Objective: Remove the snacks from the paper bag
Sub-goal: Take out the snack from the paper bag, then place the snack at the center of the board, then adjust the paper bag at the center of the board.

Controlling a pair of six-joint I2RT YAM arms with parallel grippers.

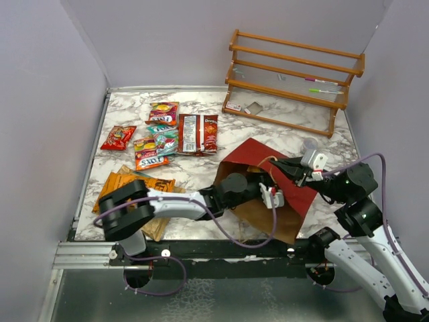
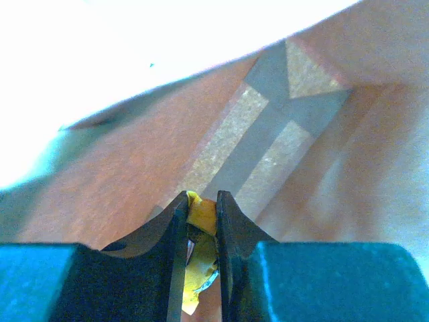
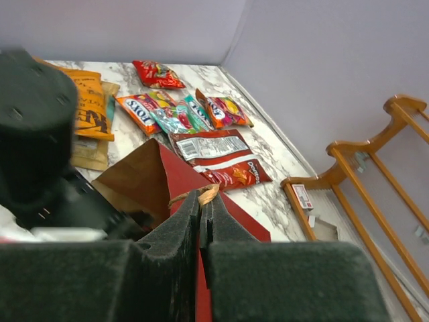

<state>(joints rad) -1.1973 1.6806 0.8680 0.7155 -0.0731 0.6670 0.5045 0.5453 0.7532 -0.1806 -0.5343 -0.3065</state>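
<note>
The yellow packet comes out of the bag in my left gripper next, then goes down beside the Doritos packet for release, since the tabletop there is bare.
The paper bag (image 1: 263, 159), red outside and brown inside, lies near the table's front with its mouth towards the left arm. My left gripper (image 2: 201, 201) is inside the bag and shut on a yellow snack packet (image 2: 202, 217); in the top view its fingers are hidden in the bag. My right gripper (image 1: 284, 165) is shut on the bag's twisted handle (image 3: 209, 194) and holds the red upper side (image 3: 181, 178) up. Several snacks lie out on the table: a red Doritos packet (image 1: 199, 133), Fox's packets (image 1: 150, 161), a small red packet (image 1: 118, 137) and orange bags (image 1: 131, 184).
An orange wooden rack (image 1: 295, 74) stands at the back right, with a small white card (image 1: 233, 106) and a grey bit (image 1: 253, 107) under it. Walls close the table at the back and both sides. The loose packets fill the left half.
</note>
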